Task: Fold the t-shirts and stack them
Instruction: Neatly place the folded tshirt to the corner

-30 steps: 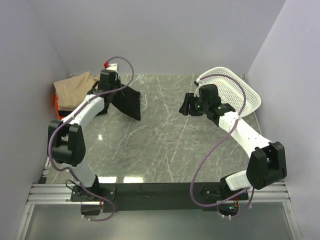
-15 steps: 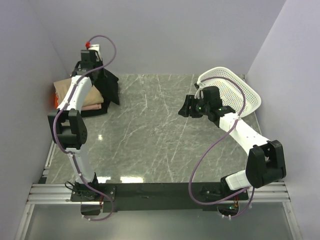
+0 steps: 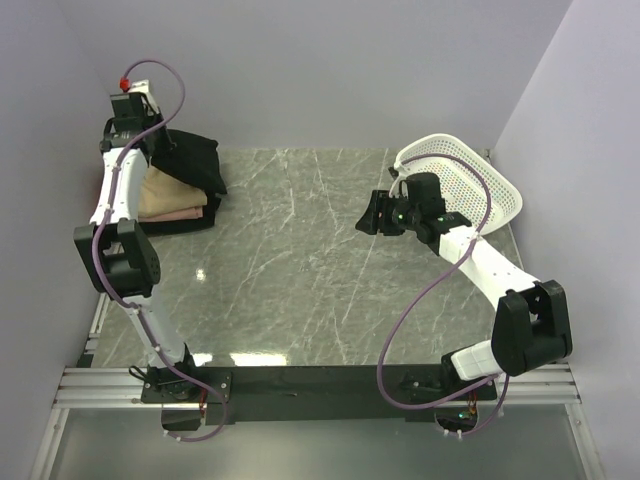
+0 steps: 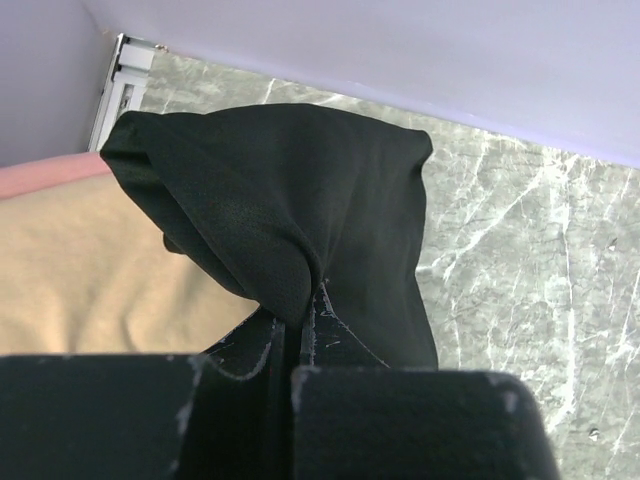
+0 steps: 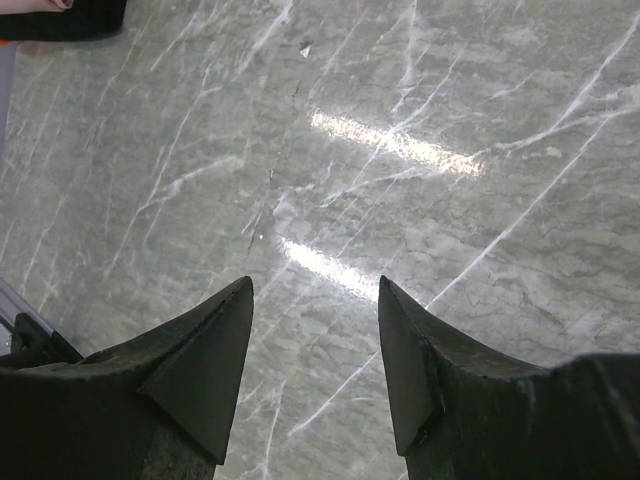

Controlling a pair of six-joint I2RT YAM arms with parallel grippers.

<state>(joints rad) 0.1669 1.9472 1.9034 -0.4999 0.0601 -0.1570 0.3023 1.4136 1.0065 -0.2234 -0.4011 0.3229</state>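
Note:
The left gripper shifts to the left in the top view next, then lowers onto the tan t-shirt, because the black t-shirt overhangs the stack's edge.
My left gripper is shut on the folded black t-shirt and holds it over the stack at the table's far left. In the left wrist view the black t-shirt bunches between the closed fingers. Below it lies the stack: a tan t-shirt on top, also in the left wrist view, with a pale pink edge and a black layer under it. My right gripper hovers open and empty over the bare table.
A white perforated basket stands tilted at the back right behind the right arm. The grey marble table is walled on the left, back and right. A metal rail runs along the table's left edge.
My left gripper has carried the black t-shirt from the table's back middle-left leftward and up over the stack. The right arm has hardly moved.

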